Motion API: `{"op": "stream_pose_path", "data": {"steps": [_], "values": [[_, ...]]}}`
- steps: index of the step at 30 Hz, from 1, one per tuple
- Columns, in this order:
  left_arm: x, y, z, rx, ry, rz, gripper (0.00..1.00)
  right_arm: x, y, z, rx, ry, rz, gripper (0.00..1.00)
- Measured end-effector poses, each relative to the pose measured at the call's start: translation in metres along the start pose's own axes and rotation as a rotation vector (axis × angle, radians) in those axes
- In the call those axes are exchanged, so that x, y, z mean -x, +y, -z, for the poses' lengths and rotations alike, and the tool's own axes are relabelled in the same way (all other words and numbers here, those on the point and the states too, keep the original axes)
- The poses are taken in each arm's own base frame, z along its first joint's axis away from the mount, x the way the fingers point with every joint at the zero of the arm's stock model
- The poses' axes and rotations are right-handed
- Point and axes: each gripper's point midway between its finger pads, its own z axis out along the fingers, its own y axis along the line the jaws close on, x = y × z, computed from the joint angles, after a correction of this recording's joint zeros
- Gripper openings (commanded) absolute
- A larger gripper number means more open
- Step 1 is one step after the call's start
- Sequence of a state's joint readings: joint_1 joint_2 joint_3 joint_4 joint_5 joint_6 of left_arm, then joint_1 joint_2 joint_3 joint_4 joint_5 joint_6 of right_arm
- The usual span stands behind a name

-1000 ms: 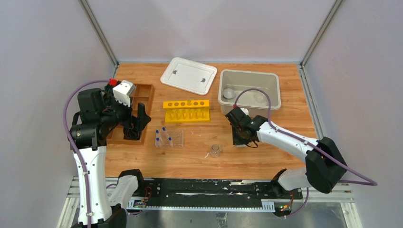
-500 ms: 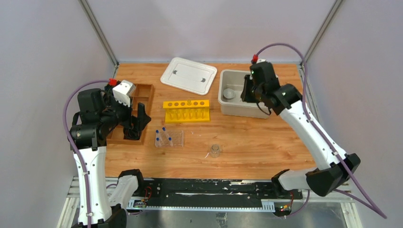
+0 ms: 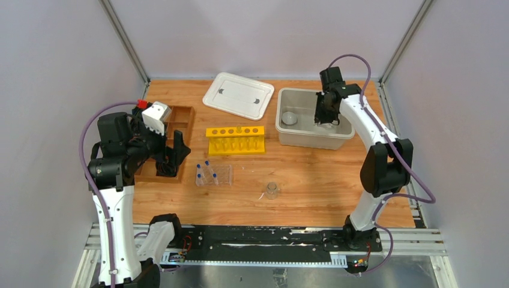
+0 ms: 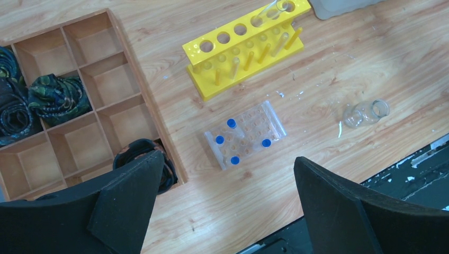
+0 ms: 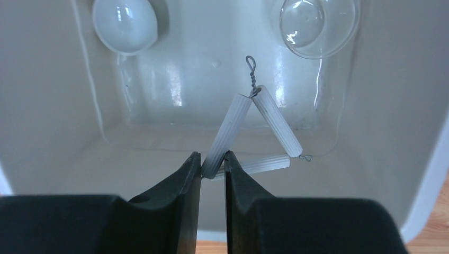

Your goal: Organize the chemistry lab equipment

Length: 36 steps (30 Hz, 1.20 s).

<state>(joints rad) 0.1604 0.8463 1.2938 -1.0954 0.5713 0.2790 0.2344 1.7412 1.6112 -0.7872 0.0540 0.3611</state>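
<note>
My right gripper moves down deeper into the grey bin next and releases the white triangle on the clear spot of the bin's bare bottom below.
My right gripper is shut on one leg of the small white triangle and holds it inside the grey bin. A white dome-shaped piece and a clear glass beaker lie on the bin floor beyond it. In the top view the right gripper reaches into the bin. My left gripper is open and empty, above the table beside the clear plastic rack with its blue-capped tubes. Another glass beaker lies on the table.
A yellow tube rack stands mid-table. A white lid lies at the back. A wooden compartment tray with dark rolled items sits under the left arm. The clear rack and beaker are near the front.
My right arm has swung from the middle of the table back to the grey bin and now reaches into its right side. The left arm has not moved.
</note>
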Motion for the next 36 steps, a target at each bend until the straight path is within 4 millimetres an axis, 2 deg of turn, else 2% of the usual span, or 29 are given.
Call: {"op": "stream_pose_path", "data": {"steps": [6,11,14,18,21,24,29,31,32,34,36], "values": [[0.000,0.001,0.000,0.004,0.001,0.000,1.00,-0.023,-0.005,-0.041,-0.002,0.119,0.002,0.03],[-0.001,0.002,0.000,0.007,0.004,0.001,1.00,-0.057,-0.012,-0.072,-0.025,0.229,0.001,0.04],[-0.001,0.003,-0.003,0.004,0.013,0.008,1.00,-0.066,-0.016,-0.079,-0.044,0.243,-0.011,0.16],[-0.002,0.004,-0.006,0.001,0.023,0.018,1.00,-0.061,-0.018,-0.077,-0.063,0.209,-0.022,0.37],[-0.003,0.006,-0.008,-0.002,0.032,0.023,1.00,-0.049,-0.016,-0.063,-0.060,0.154,-0.026,0.47],[-0.004,0.006,-0.009,-0.002,0.036,0.025,1.00,-0.031,-0.009,-0.041,-0.039,0.081,-0.023,0.54],[-0.004,0.007,-0.010,0.000,0.039,0.027,1.00,0.001,0.014,0.016,0.015,-0.075,0.018,0.69],[-0.004,0.008,-0.010,0.001,0.043,0.029,1.00,0.008,0.029,0.044,0.044,-0.147,0.057,0.96],[-0.005,0.009,-0.011,0.002,0.045,0.030,1.00,0.009,0.039,0.060,0.066,-0.182,0.079,0.99],[-0.005,0.009,-0.011,0.002,0.048,0.032,1.00,0.008,0.055,0.084,0.127,-0.230,0.089,1.00],[-0.005,0.010,-0.012,0.004,0.051,0.033,1.00,0.005,0.064,0.099,0.239,-0.273,0.049,1.00]]}}
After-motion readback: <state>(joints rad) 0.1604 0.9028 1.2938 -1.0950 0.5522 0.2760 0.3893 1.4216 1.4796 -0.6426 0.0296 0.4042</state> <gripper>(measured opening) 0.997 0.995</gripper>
